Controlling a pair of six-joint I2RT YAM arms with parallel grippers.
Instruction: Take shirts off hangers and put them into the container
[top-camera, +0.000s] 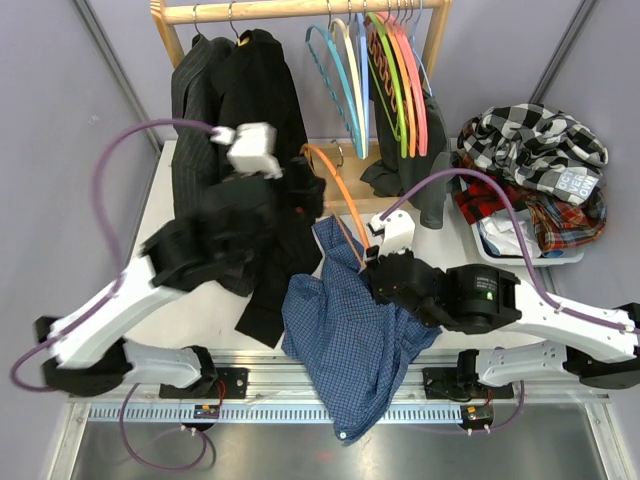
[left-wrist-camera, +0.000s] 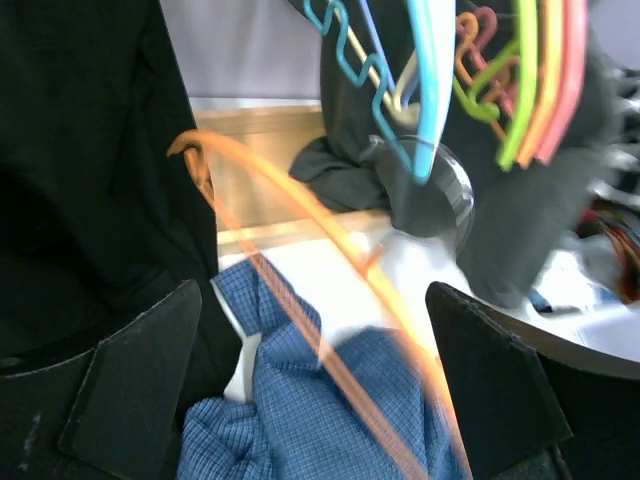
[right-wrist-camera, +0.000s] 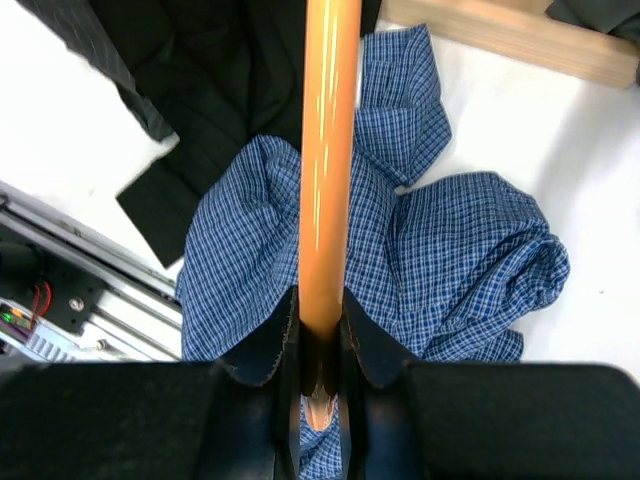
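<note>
The right gripper moves the orange hanger up and outward next, to the bar's gap between the black shirt and blue hanger.
A blue checked shirt (top-camera: 340, 330) lies crumpled on the table, off its hanger, with its lower part over the near edge. My right gripper (right-wrist-camera: 320, 310) is shut on the arm of an orange hanger (right-wrist-camera: 330, 140), which it holds above that shirt (right-wrist-camera: 450, 250). Wide open, my left gripper (left-wrist-camera: 315, 370) has the blurred orange hanger (left-wrist-camera: 300, 210) passing between its fingers without touching them. A black shirt (top-camera: 255, 90) and a pinstriped one (top-camera: 192, 100) hang on the rail at the left. At the right stands the container (top-camera: 490, 243).
Several empty coloured hangers (top-camera: 385, 70) hang on the wooden rail (top-camera: 300, 10), with a dark grey garment (top-camera: 428, 180) below them. Plaid clothes (top-camera: 535, 150) are heaped over the container. The black shirts' tails drape across the table's left half.
</note>
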